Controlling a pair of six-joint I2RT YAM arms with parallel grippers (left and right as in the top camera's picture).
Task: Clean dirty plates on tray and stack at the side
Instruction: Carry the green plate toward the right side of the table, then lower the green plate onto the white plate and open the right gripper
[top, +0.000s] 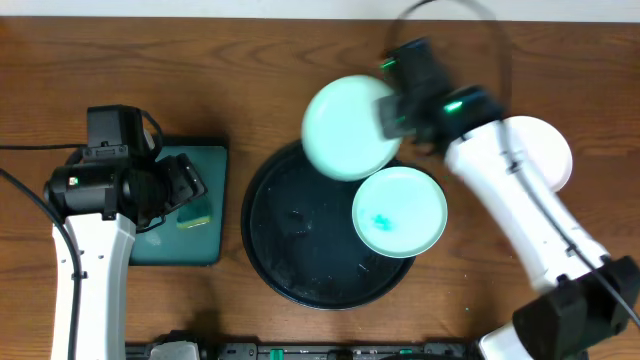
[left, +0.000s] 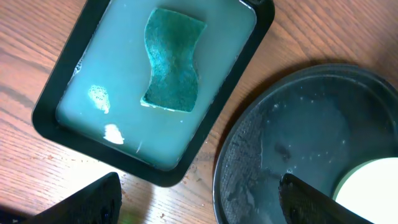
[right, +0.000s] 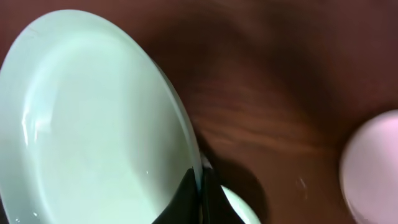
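Observation:
Next, my right gripper carries the plate over the white plate (top: 545, 150) (right: 376, 167) below and to its right in the overhead view. It lowers and releases the plate there, as the carried plate is clean.
My right gripper (top: 392, 112) is shut on the rim of a clean mint green plate (top: 345, 127) and holds it tilted above the far edge of the round black tray (top: 290, 245). In the right wrist view the plate (right: 87, 118) fills the left side, pinched between my fingers (right: 200, 186). A second mint green plate (top: 400, 210) with a teal-blue smear lies on the tray's right side. A white plate (top: 545, 150) lies on the table at the right, partly under my right arm. My left gripper (left: 199, 199) is open and empty, above the sponge tray.
A small rectangular dark-green tray (top: 200, 240) holds a teal sponge (left: 171, 59) at the left. The black tray's surface is wet. Bare wooden table (top: 250, 70) lies around.

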